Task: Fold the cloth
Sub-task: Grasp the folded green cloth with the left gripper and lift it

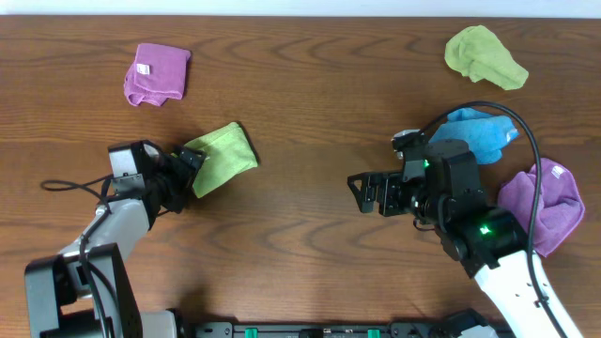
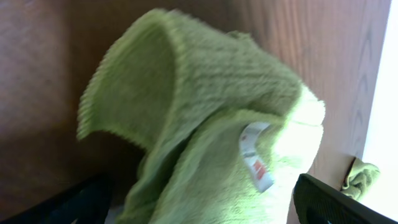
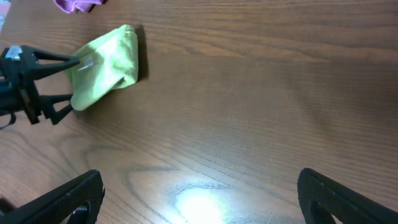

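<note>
My left gripper needs to slide to the right in the overhead view next, because the cloth is there, and close its fingers on the cloth's near edge [image 1: 201, 176] [image 2: 202, 202].
The cloth [image 1: 223, 157], bright lime green, lies loosely folded on the wooden table left of centre. In the left wrist view the cloth [image 2: 205, 112] fills the middle of the frame, one corner curled up and a small white tag [image 2: 256, 155] showing. My left gripper [image 1: 194, 170] is open, and the cloth's near edge reaches in between its wide-apart fingers [image 2: 336, 205]. My right gripper [image 1: 362, 194] is open over bare wood right of centre, nothing between its fingers [image 3: 348, 199]. From the right wrist, the cloth [image 3: 109, 62] shows far off at the upper left.
A purple cloth [image 1: 157, 73] lies at the back left and a duller olive-green cloth [image 1: 484, 56] at the back right. A blue cloth [image 1: 481, 133] and another purple cloth [image 1: 543, 205] sit beside the right arm. A black cable [image 1: 526, 141] loops above them.
</note>
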